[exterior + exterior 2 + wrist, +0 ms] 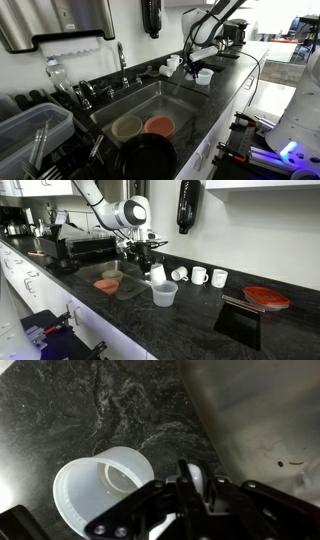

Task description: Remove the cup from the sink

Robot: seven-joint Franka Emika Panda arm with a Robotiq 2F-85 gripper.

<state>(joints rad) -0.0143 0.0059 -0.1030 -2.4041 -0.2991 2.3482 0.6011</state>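
The translucent cup is partly below the white cup in my gripper, so my gripper needs to move toward the sink, then go down to release the white cup.
My gripper hangs over the dark stone counter just beside the sink. In the wrist view its fingers are close together with a small white rounded piece between them. In an exterior view this looks like a white cup held by its handle, just above the counter. A translucent plastic cup stands upright on the counter right below and beside the gripper. It shows to the left of the fingers in the wrist view.
The sink holds a tan bowl and an orange bowl. Three white mugs are along the wall, one of them on its side. A plastic container with a red lid lies on the counter. The faucet is behind the sink, and a dish rack is at its far end.
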